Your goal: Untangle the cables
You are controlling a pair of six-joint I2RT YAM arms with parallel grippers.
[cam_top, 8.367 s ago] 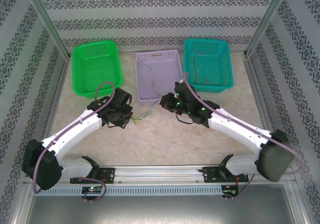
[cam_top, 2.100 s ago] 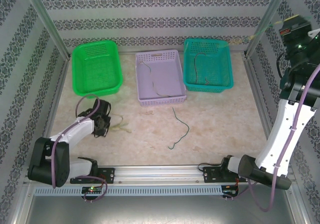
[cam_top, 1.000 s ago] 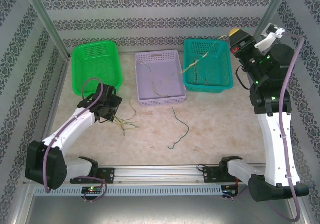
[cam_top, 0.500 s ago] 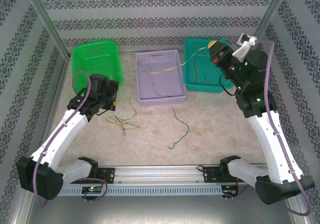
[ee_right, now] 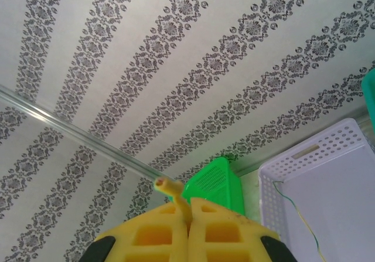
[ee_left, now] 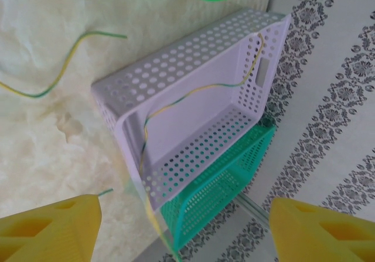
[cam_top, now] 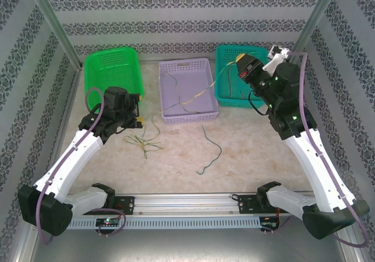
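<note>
The left gripper will next move a little toward the purple basket point(cam_top: 202, 119), onto the piece of yellow-green cable.
My right gripper point(cam_top: 240, 61) hangs over the teal basket point(cam_top: 262, 80), shut on the end of a yellow cable point(cam_top: 206, 91). That cable sags leftward across the purple basket point(cam_top: 202, 119). In the right wrist view its tip point(ee_right: 170, 189) sticks out between the closed pads point(ee_right: 222, 227). My left gripper point(cam_top: 137, 120) is open beside a loose tangle of yellow-green cables point(cam_top: 146, 140) on the table, holding nothing. In the left wrist view a blurred yellow strand point(ee_left: 149, 215) passes between its wide-apart fingertips point(ee_left: 53, 232). A green cable point(cam_top: 211, 150) lies alone mid-table.
The green basket point(cam_top: 112, 80) stands at the back left. A thin cable point(cam_top: 171, 86) lies in the purple basket and a dark one point(cam_top: 232, 80) in the teal basket. Patterned walls close in on three sides, and the arm bases sit along the near rail point(cam_top: 187, 202).
My right gripper has come down and leftward with the yellow cable, which now sags lower over the purple basket. The left arm rose from the tangle a second ago, then stayed nearly still.
</note>
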